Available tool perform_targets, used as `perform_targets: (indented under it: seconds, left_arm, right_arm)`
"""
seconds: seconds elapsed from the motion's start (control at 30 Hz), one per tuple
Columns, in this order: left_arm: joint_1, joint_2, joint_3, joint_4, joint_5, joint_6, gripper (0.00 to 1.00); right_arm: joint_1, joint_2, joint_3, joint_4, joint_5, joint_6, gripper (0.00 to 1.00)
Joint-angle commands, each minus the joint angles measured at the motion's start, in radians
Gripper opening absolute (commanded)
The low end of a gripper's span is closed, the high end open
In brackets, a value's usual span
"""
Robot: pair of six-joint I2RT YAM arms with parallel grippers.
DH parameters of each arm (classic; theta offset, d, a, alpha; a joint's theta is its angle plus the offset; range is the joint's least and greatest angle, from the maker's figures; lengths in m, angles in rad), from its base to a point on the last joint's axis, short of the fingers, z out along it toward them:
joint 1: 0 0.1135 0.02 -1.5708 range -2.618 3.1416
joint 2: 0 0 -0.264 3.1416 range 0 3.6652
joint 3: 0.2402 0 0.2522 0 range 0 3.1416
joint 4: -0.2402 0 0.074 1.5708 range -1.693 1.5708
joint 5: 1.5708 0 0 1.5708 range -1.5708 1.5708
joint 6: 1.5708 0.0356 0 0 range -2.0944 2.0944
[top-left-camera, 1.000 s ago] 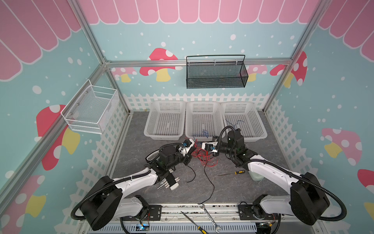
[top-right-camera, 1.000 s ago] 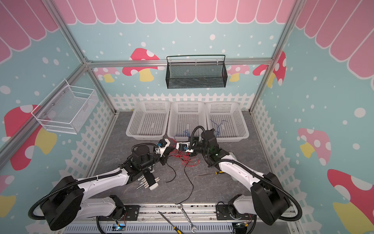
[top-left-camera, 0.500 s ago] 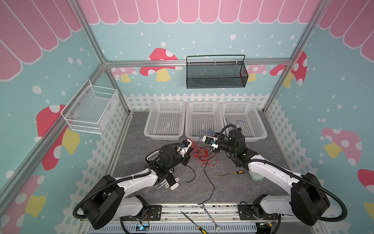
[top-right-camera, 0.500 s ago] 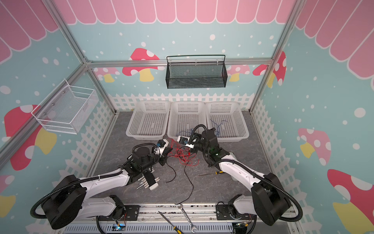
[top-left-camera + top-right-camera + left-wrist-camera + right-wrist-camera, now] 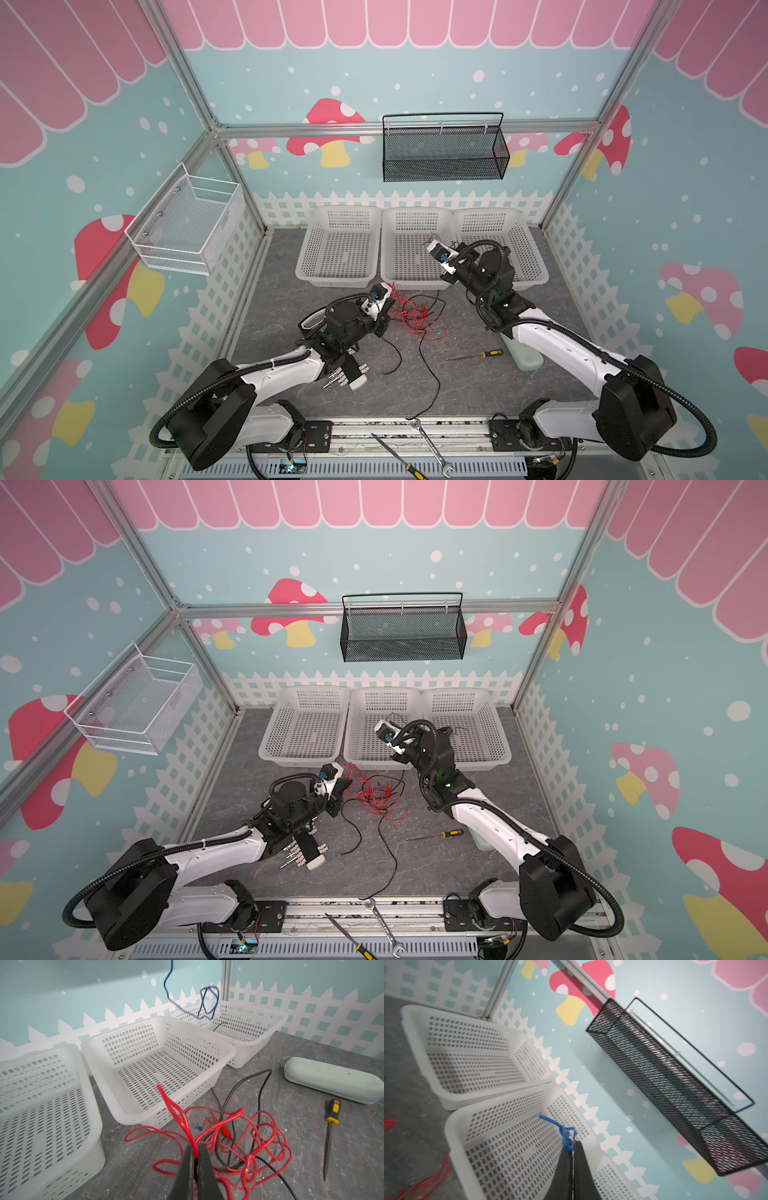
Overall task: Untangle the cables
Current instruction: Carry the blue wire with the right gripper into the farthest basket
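Note:
I should swing my right gripper across above the bottom of the basket nearest the pale green case and release the blue cable there, as it doesn't hang over that basket yet.
The cables lie partly in a heap on the grey floor in front of the baskets. In that heap the red cable is a loose tangle. The black cable threads through it and trails toward the front rail. My left gripper sits at the heap's left edge, shut on a red strand. My right gripper is raised over the middle basket, shut on the blue cable. That cable dangles over the middle basket.
Three white baskets stand in a row at the back; the left basket holds nothing. A yellow-handled screwdriver and a pale green case lie right of the heap. A black mesh basket hangs on the back wall.
My right gripper has lifted away from the heap and moved back over the baskets, carrying the blue cable out of the tangle. The left gripper has barely moved.

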State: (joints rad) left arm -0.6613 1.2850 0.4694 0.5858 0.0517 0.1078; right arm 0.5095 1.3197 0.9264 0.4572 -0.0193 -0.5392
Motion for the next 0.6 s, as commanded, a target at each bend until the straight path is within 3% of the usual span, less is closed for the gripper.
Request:
perform_targets:
  seconds: [0.0,0.37,0.57]
  left_arm:
    - [0.006,-0.002,-0.004,0.028,-0.047,-0.017,0.0]
    - [-0.006,0.009,0.037,0.013,-0.117,-0.051,0.0]
    - [-0.012,0.008,0.05,0.006,-0.126,-0.045,0.0]
  right_arm:
    - [-0.046,-0.001,0.049,0.061,0.073,0.029,0.0]
    - [-0.237,0.014,0.034,0.014,0.216,0.126,0.0]
    - [-0.353,0.113,0.025,-0.044,0.187,0.268,0.0]
